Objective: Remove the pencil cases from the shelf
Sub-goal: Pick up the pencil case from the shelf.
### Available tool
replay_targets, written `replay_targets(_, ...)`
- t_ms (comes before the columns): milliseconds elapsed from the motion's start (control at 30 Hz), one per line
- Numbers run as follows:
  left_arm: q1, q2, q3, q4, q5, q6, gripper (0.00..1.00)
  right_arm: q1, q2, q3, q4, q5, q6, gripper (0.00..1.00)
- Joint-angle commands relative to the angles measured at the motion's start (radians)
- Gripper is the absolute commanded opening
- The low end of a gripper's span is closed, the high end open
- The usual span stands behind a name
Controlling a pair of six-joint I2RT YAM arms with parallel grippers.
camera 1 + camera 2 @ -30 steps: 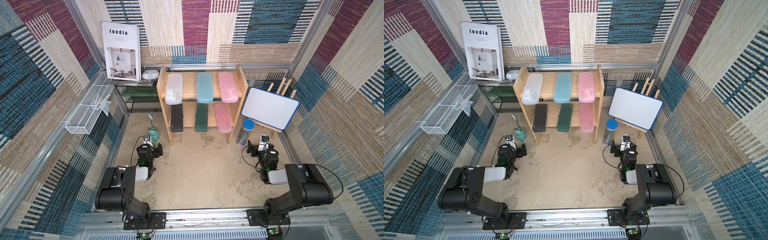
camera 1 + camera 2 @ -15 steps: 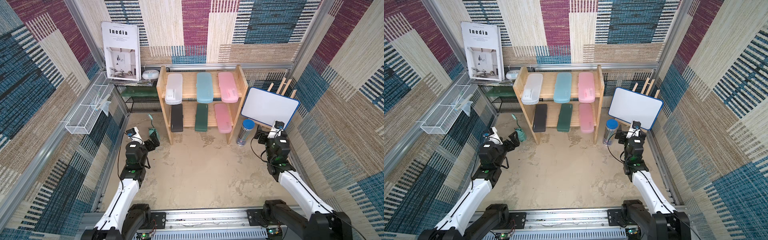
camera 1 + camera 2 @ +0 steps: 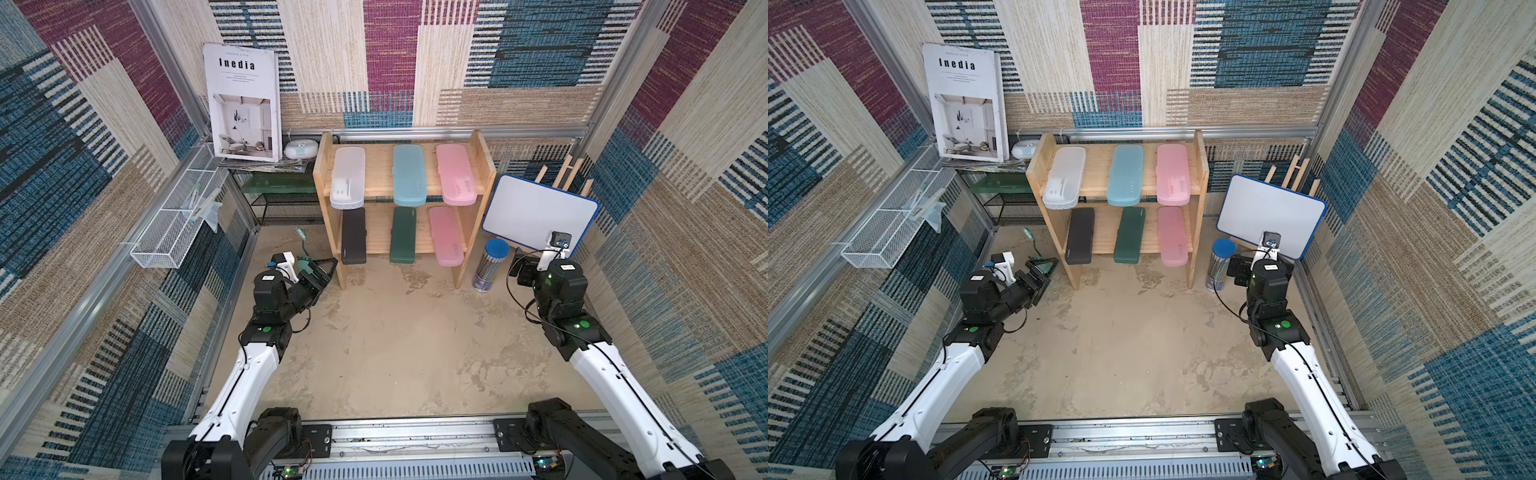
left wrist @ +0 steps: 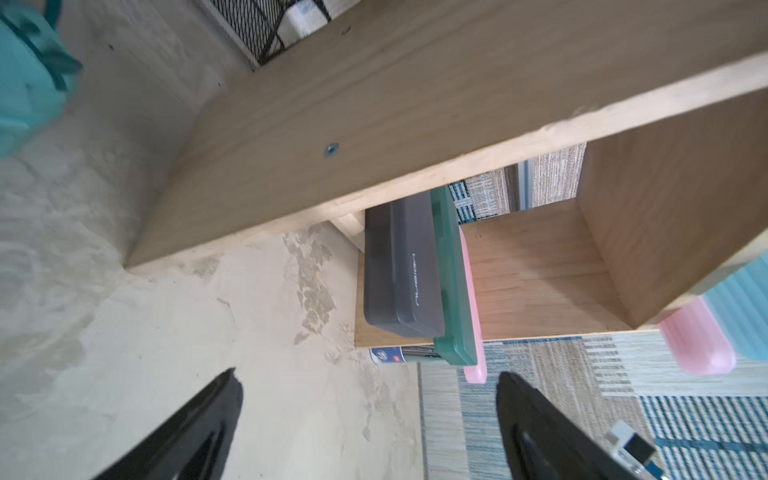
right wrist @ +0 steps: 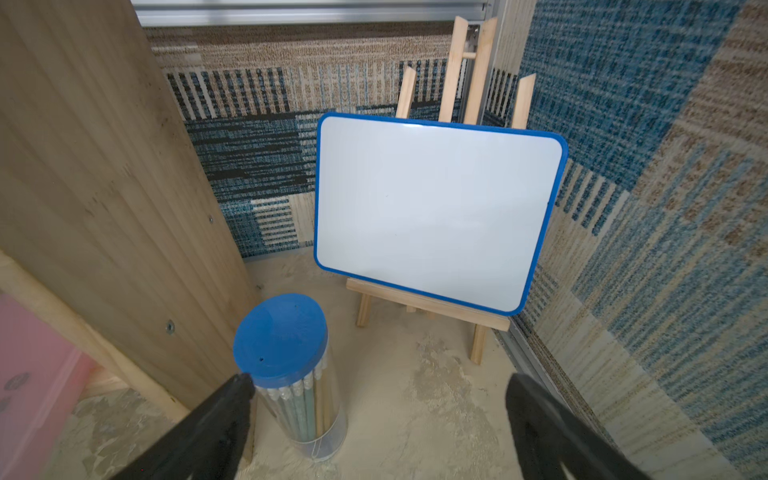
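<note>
My left gripper moves past the front edge of the shelf's panel onto the black case's near end (image 3: 353,257) (image 4: 409,313) next. That end lies beyond the panel from it and juts off the shelf's level.
The wooden shelf (image 3: 484,166) stands at the back and holds the pencil cases. White (image 3: 348,179), light blue (image 3: 409,176) and pink (image 3: 455,174) lie on its upper tier. Black (image 3: 353,236), dark green (image 3: 403,235) and pink (image 3: 446,237) lie on the lower one. My left gripper (image 3: 328,268) is open and empty just left of the shelf's left panel (image 4: 415,104); the left wrist view shows the black case (image 4: 399,270) ahead. My right gripper (image 3: 519,264) is open and empty, right of the shelf at about the whiteboard's height.
A blue-lidded pencil tube (image 5: 282,332) stands close to the right gripper's (image 5: 380,378) finger. Behind it a whiteboard on an easel (image 3: 536,212). A teal object (image 3: 303,249), black mesh rack (image 3: 286,203), white wire basket (image 3: 174,224) and a book (image 3: 243,104) are at the left.
Both arms have unfolded from their tucked pose near the front rail and reached towards the shelf, the left to its left panel, the right towards the whiteboard. Both grippers stayed open.
</note>
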Motion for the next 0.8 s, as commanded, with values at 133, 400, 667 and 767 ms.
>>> replay_targets(133, -0.02, 0.096, 0.05, 0.097, 0.091, -0.084, 0.99, 0.015, 0.031, 0.045, -0.051, -0.001, 0.025, 0.99)
replay_targets(400, -0.04, 0.213, 0.085, 0.181, 0.098, -0.14, 0.99, 0.03, 0.058, 0.081, -0.064, -0.002, 0.032, 0.98)
replay_targets(667, -0.063, 0.294, 0.085, 0.319, 0.07, -0.214, 0.92, 0.041, 0.063, 0.099, -0.064, -0.002, 0.026, 0.96)
replay_targets(767, -0.072, 0.301, 0.099, 0.321, 0.058, -0.214, 0.82, 0.045, 0.063, 0.099, -0.065, -0.002, 0.024, 0.96)
